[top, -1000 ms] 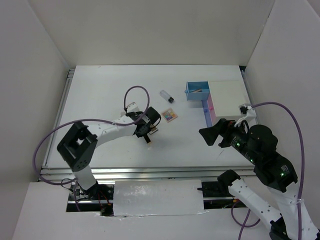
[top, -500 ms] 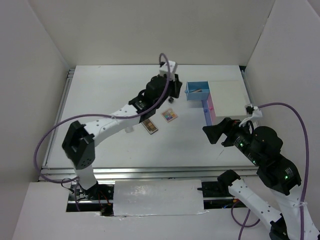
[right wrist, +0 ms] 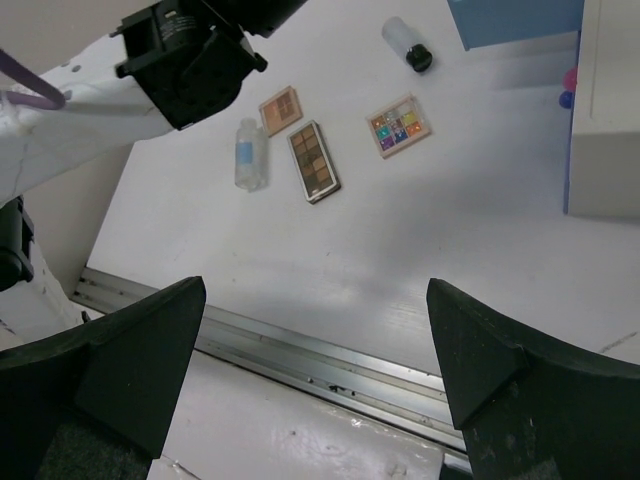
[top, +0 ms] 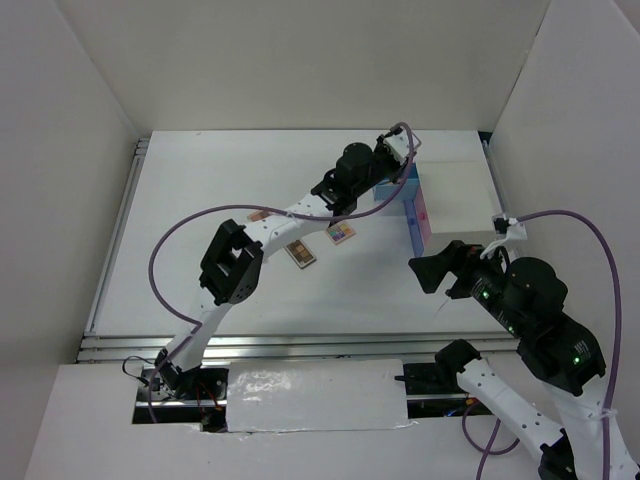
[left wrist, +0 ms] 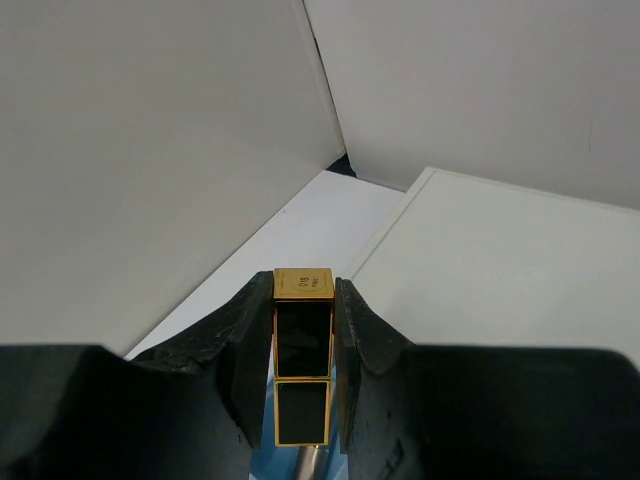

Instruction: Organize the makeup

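I need to keep my left gripper over the open blue drawer point(left wrist: 279, 460) next and spread its fingers to release the lipstick tube inside. The drawer's blue bottom already shows below the lipstick tube point(left wrist: 303, 340).
My left gripper point(left wrist: 303, 285) is shut on the black-gold lipstick tube point(left wrist: 303, 340), which stands upright between the jaws. In the top view this gripper point(top: 388, 170) hangs over the open blue drawer point(top: 411, 187). Under the tube I see blue drawer floor and a slim metallic stick point(left wrist: 309, 464). On the table lie three palettes point(right wrist: 281, 110) point(right wrist: 313, 160) point(right wrist: 400, 126), a clear bottle point(right wrist: 248, 153) and a black-capped bottle point(right wrist: 408, 44). My right gripper point(right wrist: 315, 290) is open and holds nothing, hovering over the near right of the table point(top: 432, 268).
The white box point(top: 455, 195) stands at the far right, with a pink drawer point(top: 420, 220) shut beside the blue one. White walls close in the table on three sides. A metal rail point(right wrist: 330, 350) runs along the near edge.
My left arm has swung from the middle of the table up and right, carrying the lipstick tube to above the blue drawer. The right arm has barely moved.
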Robot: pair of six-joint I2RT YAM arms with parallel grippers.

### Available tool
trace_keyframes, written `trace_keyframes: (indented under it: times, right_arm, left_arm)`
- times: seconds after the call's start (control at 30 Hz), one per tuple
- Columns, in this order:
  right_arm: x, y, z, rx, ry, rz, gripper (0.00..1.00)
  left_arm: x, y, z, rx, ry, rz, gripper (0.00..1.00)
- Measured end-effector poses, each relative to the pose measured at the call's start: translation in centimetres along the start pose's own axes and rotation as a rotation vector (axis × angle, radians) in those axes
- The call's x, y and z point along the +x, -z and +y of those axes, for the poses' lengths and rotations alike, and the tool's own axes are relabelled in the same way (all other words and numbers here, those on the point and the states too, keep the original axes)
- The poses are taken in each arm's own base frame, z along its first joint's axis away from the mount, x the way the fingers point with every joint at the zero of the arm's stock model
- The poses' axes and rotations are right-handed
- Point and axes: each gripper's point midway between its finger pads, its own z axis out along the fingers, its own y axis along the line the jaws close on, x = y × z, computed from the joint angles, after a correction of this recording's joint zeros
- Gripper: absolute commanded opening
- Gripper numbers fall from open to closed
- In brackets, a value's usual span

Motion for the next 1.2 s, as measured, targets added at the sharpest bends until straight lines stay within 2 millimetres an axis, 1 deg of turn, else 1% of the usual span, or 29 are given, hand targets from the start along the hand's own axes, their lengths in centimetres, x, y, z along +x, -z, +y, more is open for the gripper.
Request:
trace_keyframes:
  times: [0.1,0.17,0.2,0.27,0.33,0.37,0.4,0.43,0.47,0.5,0.53,0.63,0.7,0.77,0.83,0.9,0.97,1.03,1.07,1.13,1.17,1.2]
  right_arm:
    - [0.1,0.2,-0.1,0.005,0.005,0.004,1.0]
    - [0.1,0.3,-0.2,0.008,0.009,0.005,1.0]
    - [0.0,0.4,-0.2,0.007,0.01,0.004,1.0]
    - [-0.2,0.6,-0.1,0.005,0.014,-0.001,1.0]
    - [-0.2,0.6,-0.1,0.003,0.016,-0.002,1.0]
    - [-0.2,0.6,-0.1,0.004,0.019,-0.001,1.0]
    - [-0.2,0.6,-0.1,0.004,0.02,0.0,1.0]
    - [-0.2,0.5,-0.1,0.005,0.023,0.001,1.0]
    - [-0.2,0.5,-0.1,0.006,0.024,0.003,1.0]
    - [-0.2,0.4,-0.1,0.008,0.025,0.005,1.0]
    - [-0.2,0.3,-0.2,0.011,0.027,0.006,1.0]
    - [0.0,-0.2,-0.3,0.024,0.029,0.02,1.0]
    - [0.1,-0.5,-0.3,0.03,0.03,0.03,1.0]
    - [0.1,-0.7,-0.4,0.035,0.03,0.038,1.0]
    - [0.2,-0.8,-0.4,0.039,0.03,0.041,1.0]
    - [0.1,-0.9,-0.4,0.04,0.029,0.041,1.0]
    - [0.0,-1.2,-0.3,0.037,0.025,0.038,0.99]
    - [0.1,-1.7,-0.1,0.033,0.018,0.041,0.99]
    - [0.1,-2.3,0.0,0.028,0.01,0.044,0.97]
    - [0.5,-3.8,0.1,0.032,0.001,0.065,0.92]
    - [0.7,-4.9,0.3,0.034,-0.007,0.077,0.77]
    - [0.9,-6.0,0.3,0.037,-0.011,0.092,0.68]
  left_arm:
    - [1.6,-0.6,-0.3,0.002,-0.027,0.0,0.08]
    - [2.4,-1.1,-0.4,0.001,-0.035,-0.002,0.09]
    - [2.8,-1.3,-0.4,0.001,-0.036,-0.003,0.13]
    - [3.7,-1.6,-0.5,0.002,-0.046,0.005,0.17]
    - [4.2,-1.6,-0.5,0.0,-0.053,0.01,0.24]
    - [4.2,-1.6,-0.5,-0.004,-0.055,0.01,0.3]
    - [4.3,-1.6,-0.4,-0.006,-0.056,0.011,0.53]
    - [4.4,-1.6,-0.3,-0.011,-0.06,0.004,0.67]
    - [4.3,-1.6,-0.3,-0.017,-0.064,-0.003,0.77]
    - [4.5,-1.4,-0.3,-0.024,-0.058,-0.012,0.95]
    - [5.0,-1.1,-0.3,-0.029,-0.058,-0.005,0.99]
    - [6.4,-0.1,-0.3,-0.049,-0.041,0.024,0.99]
    - [6.4,0.3,-0.2,-0.055,-0.027,0.032,0.99]
    - [5.3,0.6,0.7,-0.101,-0.005,0.027,0.99]
    - [3.2,1.1,2.0,-0.155,0.018,0.011,1.0]
    - [0.3,1.8,3.8,-0.238,0.05,-0.017,0.99]
    - [-3.2,3.4,6.1,-0.358,0.108,-0.042,0.99]
    - [-5.7,5.5,8.2,-0.477,0.186,-0.037,0.99]
    - [-6.6,7.0,9.3,-0.545,0.232,-0.024,0.99]
    - [-8.3,10.5,11.4,-0.676,0.328,0.007,0.99]
    - [-9.0,12.4,12.2,-0.735,0.386,0.025,0.99]
    - [-9.3,14.5,13.0,-0.793,0.427,0.05,0.99]
